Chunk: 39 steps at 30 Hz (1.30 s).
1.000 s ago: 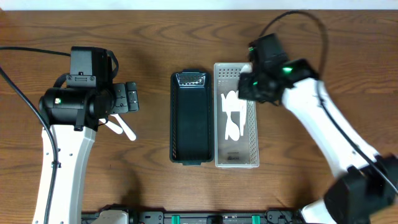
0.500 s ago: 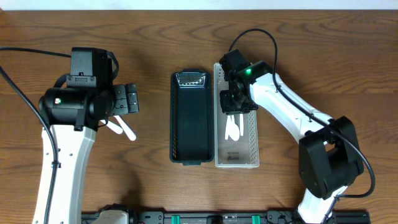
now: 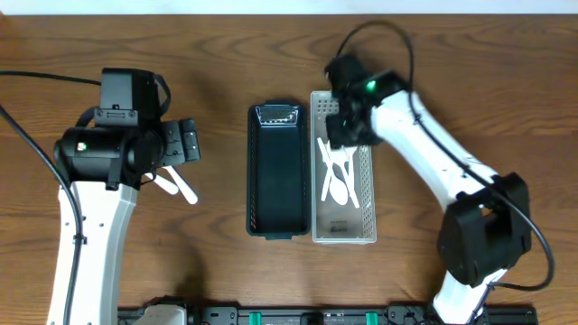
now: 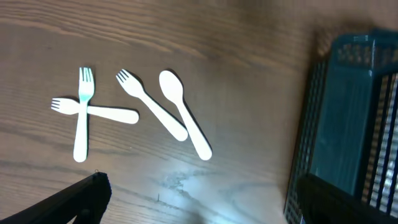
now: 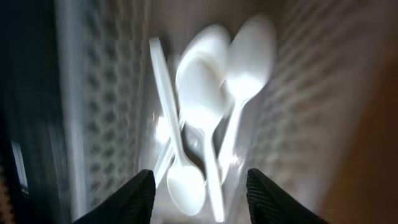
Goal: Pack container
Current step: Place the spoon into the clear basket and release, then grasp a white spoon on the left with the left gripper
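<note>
The loose white spoon's neck (image 4: 180,104) lies farther from the neighboring fork than the spoon's handle end, so next I will lower my open left gripper onto it.
A black container (image 3: 275,171) and a white perforated basket (image 3: 366,194) stand side by side mid-table. Several white spoons (image 3: 336,176) lie in the basket and fill the right wrist view (image 5: 205,118). My right gripper (image 3: 348,126) hovers open and empty over the basket's far end, its fingers (image 5: 202,199) just above the spoons. My left gripper (image 3: 187,144) is open and empty (image 4: 205,208) above loose white cutlery on the table (image 3: 176,185): two crossed forks (image 4: 81,112), another fork (image 4: 152,102) and a spoon (image 4: 183,115).
The black container's ribbed wall (image 4: 354,124) sits to the right of the loose cutlery in the left wrist view. Bare wooden table (image 3: 452,72) surrounds both containers. Cables trail from both arms.
My right gripper came down over the white basket and began opening. The spoons in the basket lie differently. The left arm has not moved.
</note>
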{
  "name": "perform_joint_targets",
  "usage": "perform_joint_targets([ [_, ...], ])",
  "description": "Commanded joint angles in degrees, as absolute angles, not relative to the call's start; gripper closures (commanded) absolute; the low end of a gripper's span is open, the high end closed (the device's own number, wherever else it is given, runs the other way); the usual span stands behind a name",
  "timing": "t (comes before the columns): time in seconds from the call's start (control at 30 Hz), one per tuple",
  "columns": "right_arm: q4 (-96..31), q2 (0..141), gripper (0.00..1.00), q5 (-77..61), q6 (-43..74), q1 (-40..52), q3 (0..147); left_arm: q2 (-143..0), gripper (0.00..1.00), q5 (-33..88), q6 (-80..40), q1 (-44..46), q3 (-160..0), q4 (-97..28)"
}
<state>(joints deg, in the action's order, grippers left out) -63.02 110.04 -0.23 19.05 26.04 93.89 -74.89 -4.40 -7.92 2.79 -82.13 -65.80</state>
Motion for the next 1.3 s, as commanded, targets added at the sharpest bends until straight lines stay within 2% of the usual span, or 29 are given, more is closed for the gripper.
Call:
perform_joint_targets([
  [0.0,-65.6,105.7,0.47,4.0,16.4,22.3,103.4,-76.0,0.02,-5.9,-12.9,-0.4,-84.3,-65.5],
  [0.1,-68.1,103.7,0.26,5.8,16.2,18.8,110.3,-78.9,0.02,-5.7,-15.6,-4.4,-84.2,-65.6],
  [0.17,-69.7,102.3,0.19,5.8,16.1,15.8,114.1,-81.9,0.02,-3.9,-16.4,-6.7,-84.2,-65.5],
  [0.37,-74.1,100.0,0.18,5.8,14.4,9.7,117.5,-93.6,0.02,1.3,-16.4,-9.2,-84.2,-63.5],
  [0.7,-76.1,100.1,0.2,6.0,13.0,8.6,117.1,-109.7,0.02,6.3,-15.9,-9.2,-83.4,-56.5],
  [1.27,-76.1,100.1,0.2,7.3,13.0,8.6,117.1,-119.2,0.02,9.7,-15.1,-9.2,-80.3,-52.6],
])
